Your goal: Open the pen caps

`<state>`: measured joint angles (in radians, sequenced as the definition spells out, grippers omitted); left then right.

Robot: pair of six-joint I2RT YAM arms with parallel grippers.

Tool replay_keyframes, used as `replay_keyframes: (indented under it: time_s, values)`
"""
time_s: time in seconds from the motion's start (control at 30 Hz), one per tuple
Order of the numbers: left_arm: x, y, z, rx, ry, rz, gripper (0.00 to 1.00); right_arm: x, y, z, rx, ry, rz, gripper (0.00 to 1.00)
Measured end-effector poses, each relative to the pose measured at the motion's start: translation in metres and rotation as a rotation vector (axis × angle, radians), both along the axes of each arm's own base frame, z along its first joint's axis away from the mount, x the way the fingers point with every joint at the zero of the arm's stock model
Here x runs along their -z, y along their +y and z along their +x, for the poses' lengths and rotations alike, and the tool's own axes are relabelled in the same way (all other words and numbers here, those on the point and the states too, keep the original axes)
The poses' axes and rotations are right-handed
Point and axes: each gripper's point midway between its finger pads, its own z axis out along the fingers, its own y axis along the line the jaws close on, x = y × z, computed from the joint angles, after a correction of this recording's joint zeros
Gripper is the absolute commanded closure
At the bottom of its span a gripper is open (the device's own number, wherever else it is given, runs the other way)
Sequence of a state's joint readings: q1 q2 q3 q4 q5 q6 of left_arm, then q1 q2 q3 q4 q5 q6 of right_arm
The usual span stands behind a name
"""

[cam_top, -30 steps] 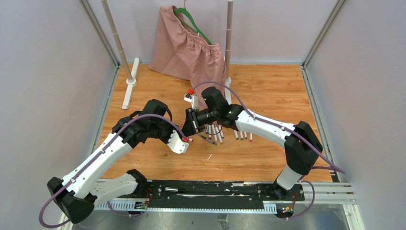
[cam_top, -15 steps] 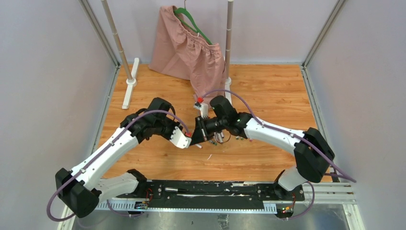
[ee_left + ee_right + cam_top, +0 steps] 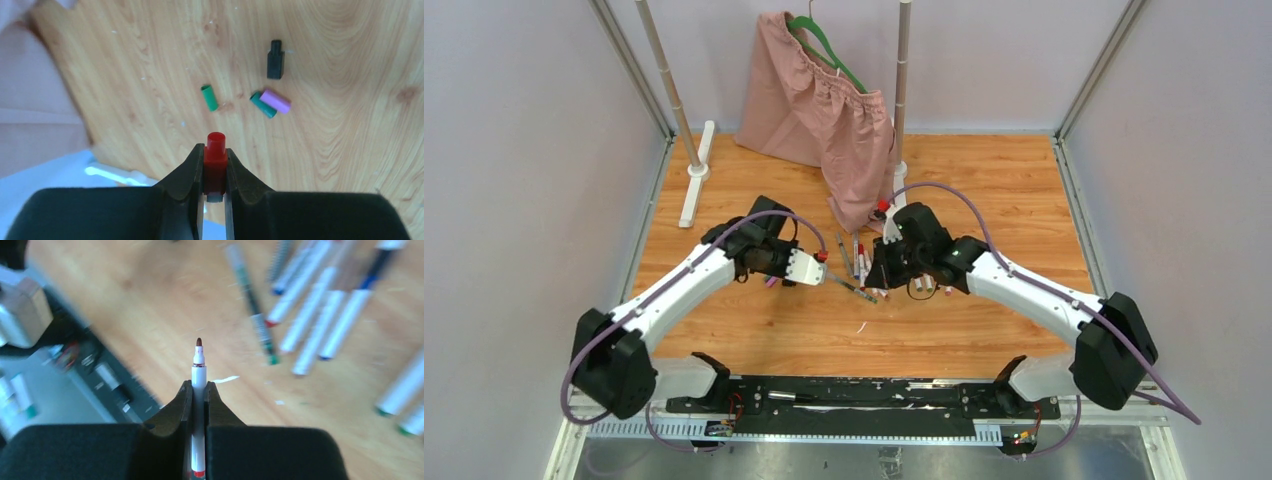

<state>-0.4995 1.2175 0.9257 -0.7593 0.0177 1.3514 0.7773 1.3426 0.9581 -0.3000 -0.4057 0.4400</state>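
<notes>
The pen's tip is bare, and the right gripper will move down and to the right in the top view and let the pen go on clear wood [image 3: 372, 368] beside the blue-capped pen.
My left gripper [image 3: 215, 150] is shut on a red pen cap [image 3: 215, 160], which sticks out past the fingertips above the wooden floor. In the top view the left gripper [image 3: 819, 262] is left of the pen pile. My right gripper [image 3: 199, 387] is shut on a white pen barrel [image 3: 199, 370] whose bare dark-red tip points forward. In the top view the right gripper [image 3: 876, 270] is over the pens. Loose caps lie under the left gripper: green [image 3: 209, 97], teal [image 3: 263, 104], purple [image 3: 275, 101] and black [image 3: 275, 59].
Several white pens [image 3: 310, 315] lie side by side on the wood between the grippers [image 3: 861, 262]. A pink garment [image 3: 824, 110] hangs on a green hanger between two rack poles [image 3: 902, 90] at the back. A black rail [image 3: 864, 395] runs along the near edge.
Half a second ago the two grippers were tip to tip. They have drawn apart: the left went back and left with the red cap, the right went right with the uncapped barrel.
</notes>
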Motion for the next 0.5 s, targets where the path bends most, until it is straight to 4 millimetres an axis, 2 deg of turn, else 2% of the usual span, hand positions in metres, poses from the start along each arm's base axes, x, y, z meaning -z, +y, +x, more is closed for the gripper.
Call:
replay_keyframes:
  time_s: [0.13,0.23,0.37,0.43,0.5]
  values:
    - [0.032,-0.005,0.008,-0.122,0.116,-0.014,1.00,0.021,-0.034,0.044,0.187,-0.135,-0.152,1.00]
    - [0.053,-0.008,0.016,-0.210,0.185,-0.035,1.00,0.053,-0.058,0.069,0.290,-0.167,-0.283,1.00]
    - [0.070,-0.007,0.019,-0.290,0.231,-0.060,1.00,0.087,-0.079,0.086,0.351,-0.172,-0.405,0.98]
    - [0.076,-0.007,0.022,-0.321,0.243,-0.074,1.00,0.096,-0.086,0.091,0.370,-0.179,-0.438,0.95]
    - [0.080,-0.007,0.025,-0.344,0.256,-0.082,0.95,0.103,-0.091,0.097,0.389,-0.192,-0.460,0.92]
